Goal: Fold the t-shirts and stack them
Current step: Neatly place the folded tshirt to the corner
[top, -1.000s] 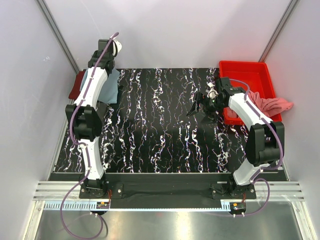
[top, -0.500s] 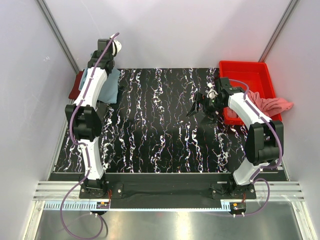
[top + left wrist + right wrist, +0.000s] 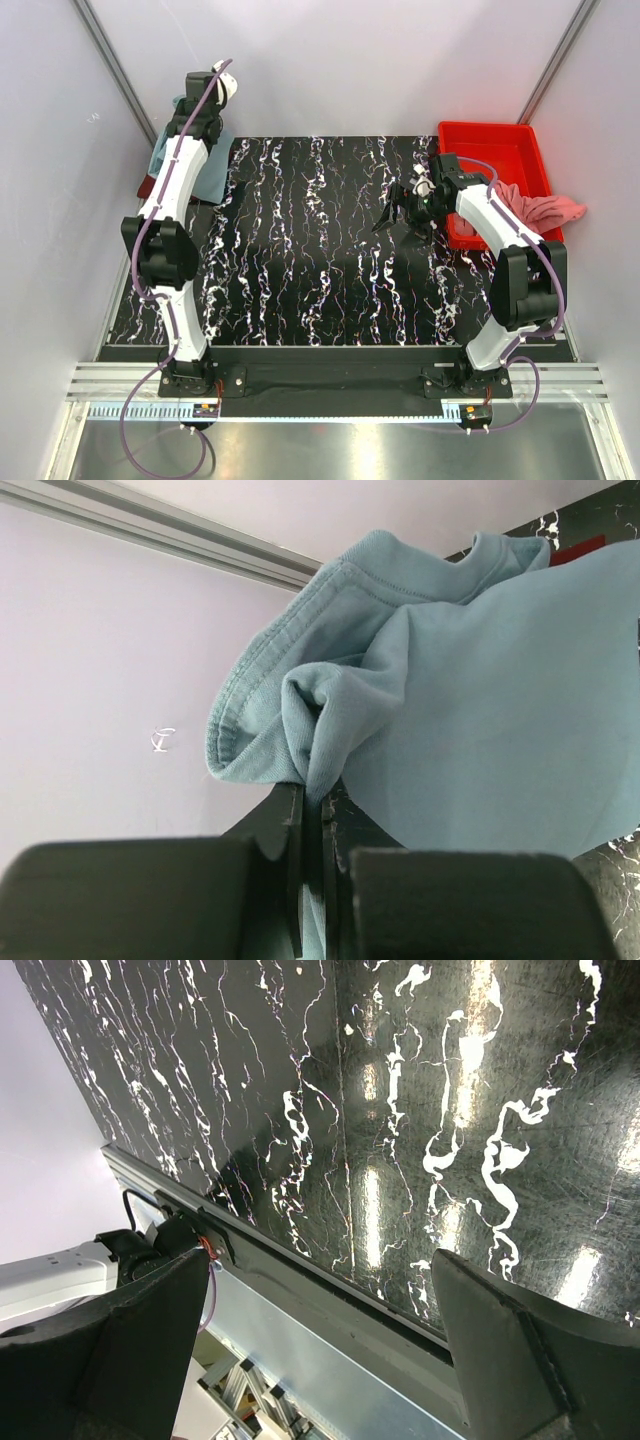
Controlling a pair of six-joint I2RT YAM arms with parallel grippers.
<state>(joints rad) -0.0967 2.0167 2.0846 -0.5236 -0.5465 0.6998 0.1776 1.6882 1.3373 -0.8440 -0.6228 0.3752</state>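
The grey-blue t-shirt still hangs raised from my fingers, so my left gripper should move down toward the dark maroon t-shirt (image 3: 149, 186) (image 3: 578, 550) and let go of its fold over it.
My left gripper (image 3: 192, 108) is at the far left back corner, raised. In the left wrist view it (image 3: 315, 802) is shut on a bunched fold of the grey-blue t-shirt (image 3: 480, 710), which hangs from the jaws. From above, that shirt (image 3: 162, 152) shows beside the arm. The dark maroon t-shirt (image 3: 147, 186) lies under it at the table's left edge. The salmon pink t-shirt (image 3: 545, 210) drapes over the right side of the red tray (image 3: 500, 150). My right gripper (image 3: 395, 212) is open and empty above the mat, left of the tray; its jaws (image 3: 320, 1260) are wide apart.
The black marbled mat (image 3: 320, 250) covers the table. White walls and metal posts stand close behind the left gripper. The table's near rail (image 3: 330, 1320) shows in the right wrist view.
My left arm has moved back and up towards the far left corner, drawing the grey-blue shirt slightly left with it. The right arm has barely moved.
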